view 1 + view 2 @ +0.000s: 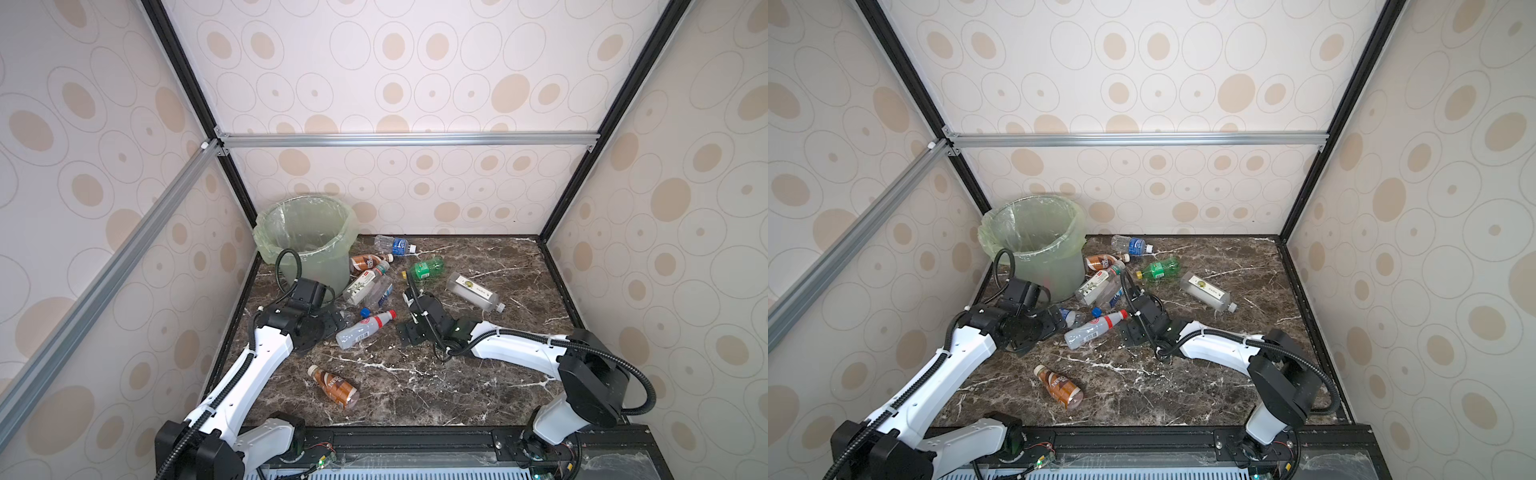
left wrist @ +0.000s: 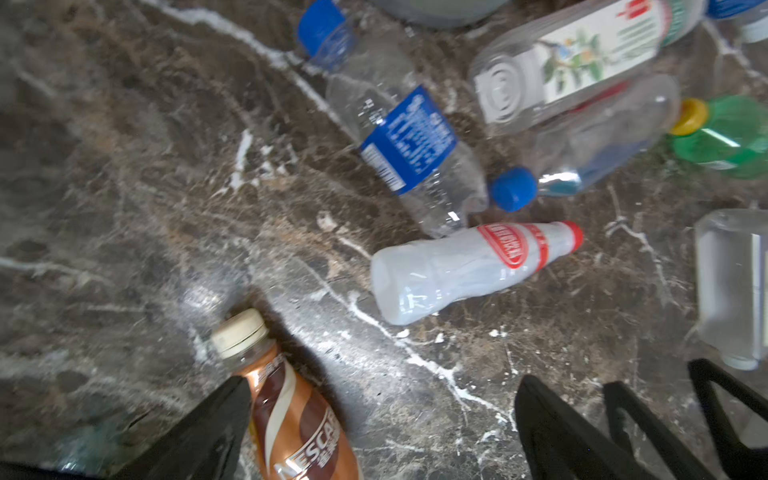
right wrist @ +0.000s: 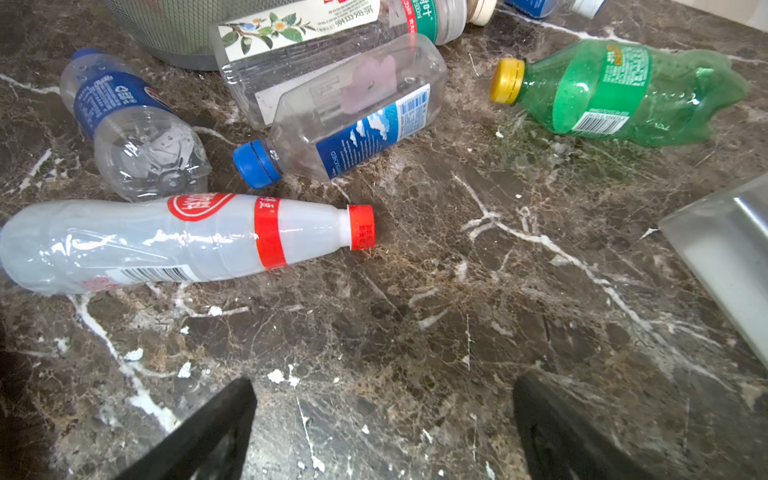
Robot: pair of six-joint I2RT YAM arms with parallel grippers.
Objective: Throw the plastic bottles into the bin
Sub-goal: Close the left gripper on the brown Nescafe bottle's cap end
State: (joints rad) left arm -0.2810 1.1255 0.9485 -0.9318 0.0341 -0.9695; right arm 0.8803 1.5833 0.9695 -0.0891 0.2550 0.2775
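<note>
I will bring my left gripper back and down onto the brown-labelled bottle's neck (image 1: 316,373) (image 2: 256,353) to close there, because the bottle lies alone with bare marble around its pale cap.
The bin (image 1: 305,237), pale green with a bag over its rim, stands at the back left. The plastic bottles lie in front of it and to its right: a red-capped milky one (image 1: 365,328) (image 3: 187,241), a crushed blue-labelled one (image 2: 409,149), a green one (image 3: 615,91), a square clear one (image 1: 473,291) and others. A brown-labelled bottle (image 1: 334,386) (image 2: 291,415) lies alone near the front. My left gripper (image 1: 334,323) (image 2: 382,399) hangs open and empty near the brown-labelled bottle. My right gripper (image 1: 409,333) (image 3: 384,395) is open over bare marble, just right of the red-capped bottle.
The marble tabletop (image 1: 478,374) is boxed in by patterned walls on three sides, with black frame posts at the back corners. Another blue-labelled bottle (image 1: 395,245) lies against the back wall. The arm bases sit on a black rail (image 1: 415,440) at the front edge.
</note>
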